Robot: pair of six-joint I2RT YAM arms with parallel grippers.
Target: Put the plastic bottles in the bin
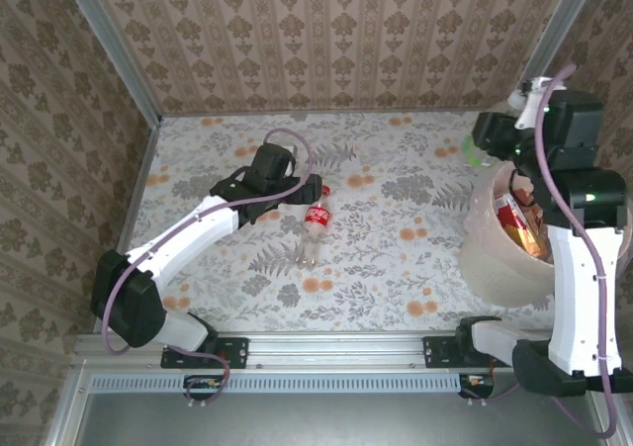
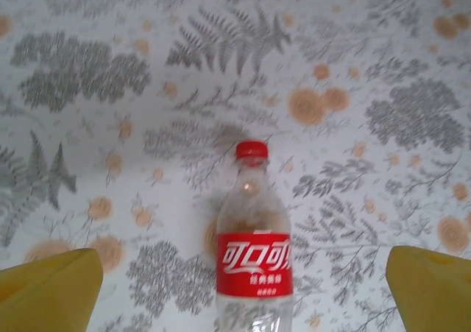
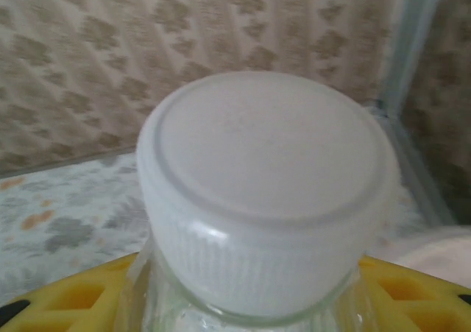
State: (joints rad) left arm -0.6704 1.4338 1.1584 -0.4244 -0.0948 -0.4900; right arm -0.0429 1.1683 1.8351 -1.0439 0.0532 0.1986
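Observation:
The clear bottle is still hanging outside. Next I need to swing my right gripper in from the far rim of the bin, over the bin's opening (image 1: 529, 214), and release the bottle there.
A clear Coca-Cola bottle (image 1: 315, 223) with a red label and red cap lies on the flowered table near the middle. My left gripper (image 1: 293, 197) hovers over it, open. In the left wrist view the bottle (image 2: 254, 266) lies between the wide-spread yellow fingertips (image 2: 55, 288), cap pointing away, untouched. My right gripper (image 1: 490, 137) hangs over the far rim of the bin (image 1: 485, 253) at the right. It is shut on a clear bottle with a white cap (image 3: 265, 192), held between the yellow fingers (image 3: 66, 302). Red and orange-yellow packets lie inside the bin.
Patterned walls close the table at the back and on both sides. A metal rail (image 1: 336, 349) runs along the near edge, where both arm bases stand. Open tabletop lies between the Coca-Cola bottle and the bin.

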